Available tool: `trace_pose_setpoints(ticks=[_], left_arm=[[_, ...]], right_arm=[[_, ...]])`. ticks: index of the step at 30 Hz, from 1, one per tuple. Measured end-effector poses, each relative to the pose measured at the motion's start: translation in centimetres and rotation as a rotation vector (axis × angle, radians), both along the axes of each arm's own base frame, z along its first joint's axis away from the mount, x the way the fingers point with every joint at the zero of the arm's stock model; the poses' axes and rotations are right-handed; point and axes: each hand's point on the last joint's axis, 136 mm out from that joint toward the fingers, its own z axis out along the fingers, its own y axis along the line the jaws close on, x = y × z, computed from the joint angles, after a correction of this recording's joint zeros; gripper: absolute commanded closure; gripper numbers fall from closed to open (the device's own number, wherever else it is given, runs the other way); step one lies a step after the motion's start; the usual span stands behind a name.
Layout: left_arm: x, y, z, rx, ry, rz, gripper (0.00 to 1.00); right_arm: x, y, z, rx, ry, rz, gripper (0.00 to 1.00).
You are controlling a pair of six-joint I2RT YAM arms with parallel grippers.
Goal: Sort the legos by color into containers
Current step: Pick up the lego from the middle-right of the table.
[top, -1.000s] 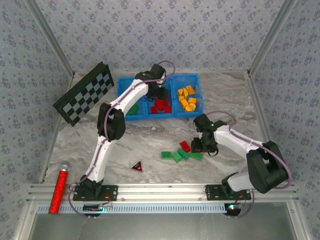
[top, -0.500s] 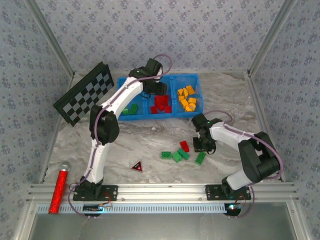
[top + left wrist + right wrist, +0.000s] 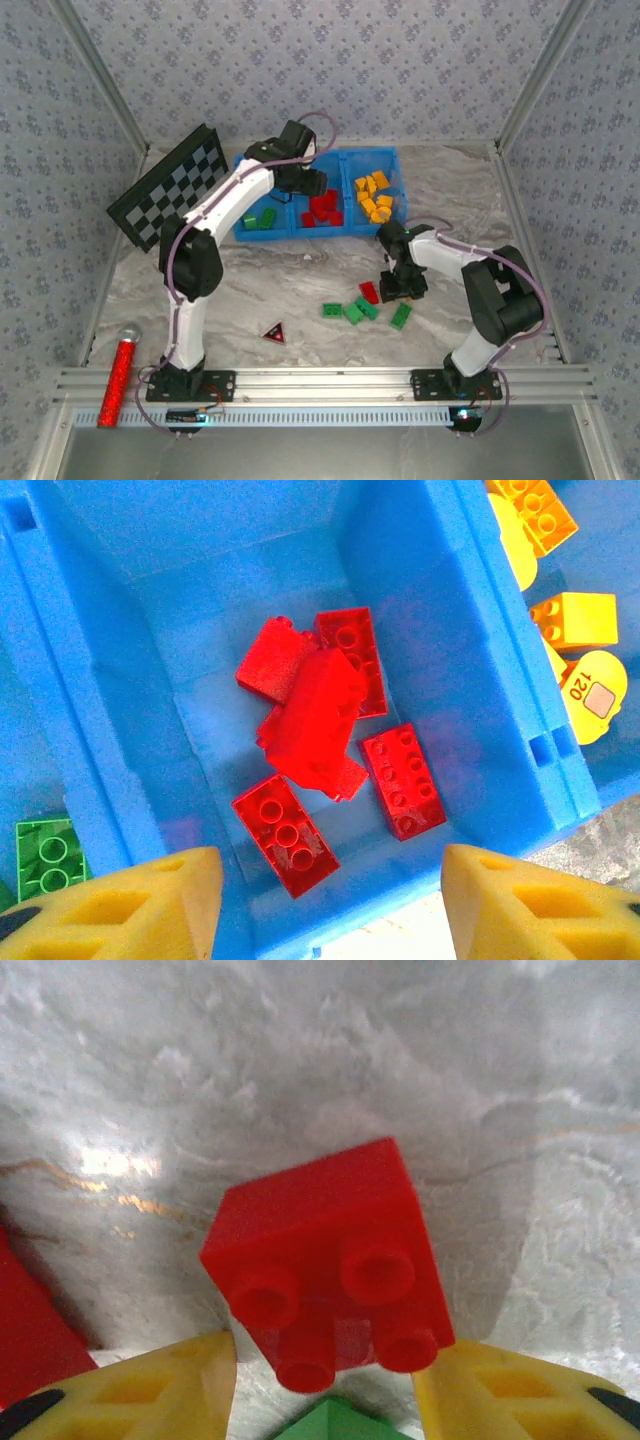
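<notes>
My right gripper moves outward onto the small red brick next, as most of it lies beyond the fingers, then closes its fingers across the brick's sides.
The blue bin (image 3: 372, 153) stands at the back; its three containers hold green (image 3: 262, 218), red (image 3: 322, 210) and yellow (image 3: 374, 197) legos. My left gripper (image 3: 300, 180) hangs open over the middle one, and several red bricks (image 3: 395, 780) lie below its empty fingers (image 3: 330, 880); one (image 3: 310, 720) looks blurred. My right gripper (image 3: 402, 285) is low over the table. Its jaws (image 3: 325, 1370) stand open on either side of a small red brick (image 3: 320, 1230), with a gap on the left. Another red brick (image 3: 368, 292) and several green ones (image 3: 353, 313) lie beside it.
A black-and-white checkerboard (image 3: 170, 187) leans at the back left. A dark triangle (image 3: 273, 332) lies near the table's front, and a red glittery cylinder (image 3: 118, 375) rests at the front left edge. Patterned walls close in three sides.
My right gripper has moved left and back, up to the red brick. One green brick slid to the lower right and turned. My left arm has swung left over the bin.
</notes>
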Motion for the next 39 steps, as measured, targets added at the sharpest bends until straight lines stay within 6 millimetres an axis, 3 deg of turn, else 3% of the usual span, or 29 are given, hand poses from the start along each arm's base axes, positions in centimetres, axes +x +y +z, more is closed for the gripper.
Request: trace_pose_setpoints(ticks=[6,10,16,25,30,32,34,39], left_arm=[[0.2,0.0,0.3,-0.012,-0.014,0.001,0.39],[0.1,0.1,0.2,-0.013,-0.01,0.001,0.39],[-0.1,0.4,0.3,-0.012,-0.008,0.003,0.39],[-1.4,1.5,0.0,-0.002,0.009,0.01,0.39],[-2.0,2.3,0.1,0.002,0.009,0.013,0.38],[-2.5,2.8,0.7,-0.002,0.0,0.014,0.38],[-3.1,3.6,1.8,-0.01,-0.017,0.02,0.38],[-5.3,5.9,4.9,-0.037,-0.07,0.036,0.36]], right_arm=[[3.4,0.3,1.2,-0.021,-0.114,0.043,0.47],[4.5,0.5,1.1,-0.029,-0.134,0.065,0.48],[4.3,0.5,0.2,-0.04,-0.105,0.085,0.49],[4.0,1.1,0.2,-0.027,-0.109,0.106,0.74],[3.5,1.2,0.5,-0.039,-0.091,0.126,0.79],[3.6,1.5,1.6,-0.044,-0.081,0.142,0.8],[5.2,2.5,3.9,-0.033,-0.121,0.157,0.8],[13.2,6.9,13.3,0.06,-0.385,0.192,0.8]])
